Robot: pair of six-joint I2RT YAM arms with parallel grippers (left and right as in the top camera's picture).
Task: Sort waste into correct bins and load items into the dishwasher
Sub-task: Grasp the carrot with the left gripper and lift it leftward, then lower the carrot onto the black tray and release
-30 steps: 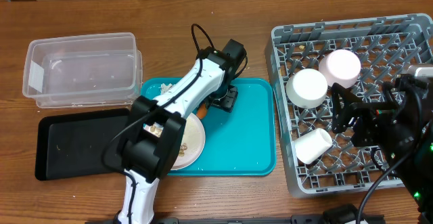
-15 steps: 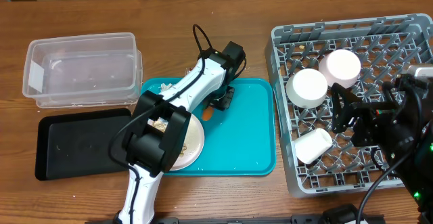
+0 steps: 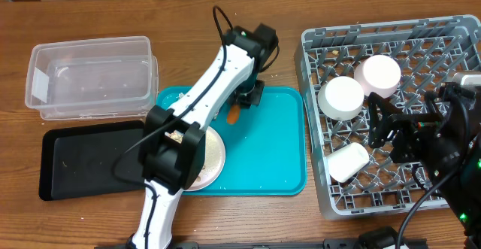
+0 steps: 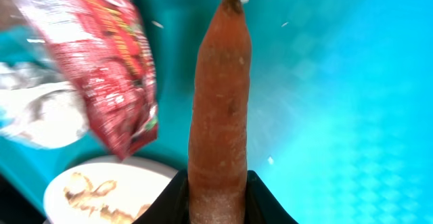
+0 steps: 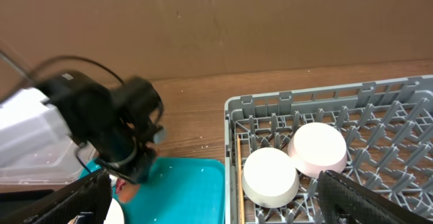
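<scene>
Next, my left gripper carries the carrot back and to the left in the overhead view to release it, since the flat black tray [image 3: 94, 160] lies that way.
My left gripper [image 3: 243, 103] [image 4: 218, 207] is shut on an orange carrot piece [image 4: 219, 95] and holds it over the teal serving tray [image 3: 274, 155]; the carrot also shows from overhead [image 3: 234, 116]. In the left wrist view a red snack wrapper [image 4: 111, 55] and a crumpled white tissue [image 4: 37, 116] lie to the left. A pale plate [image 3: 208, 159] [image 4: 101, 193] carries beige scraps. My right gripper [image 3: 385, 132] [image 5: 213, 183] is open and empty above the grey dish rack [image 3: 391, 200]. The rack holds two white bowls [image 3: 340, 97] [image 3: 347, 161] and a pink bowl [image 3: 377, 74].
A clear plastic tub [image 3: 90, 76] stands at the back left, with a flat black tray [image 3: 83, 162] in front of it. My left arm [image 3: 195, 113] reaches across the teal tray and part of the plate. A thin wooden stick [image 5: 238, 176] lies along the rack's left inner edge.
My left gripper has risen higher above the teal tray, taking the carrot with it. More of the plate shows. The right arm has not moved.
</scene>
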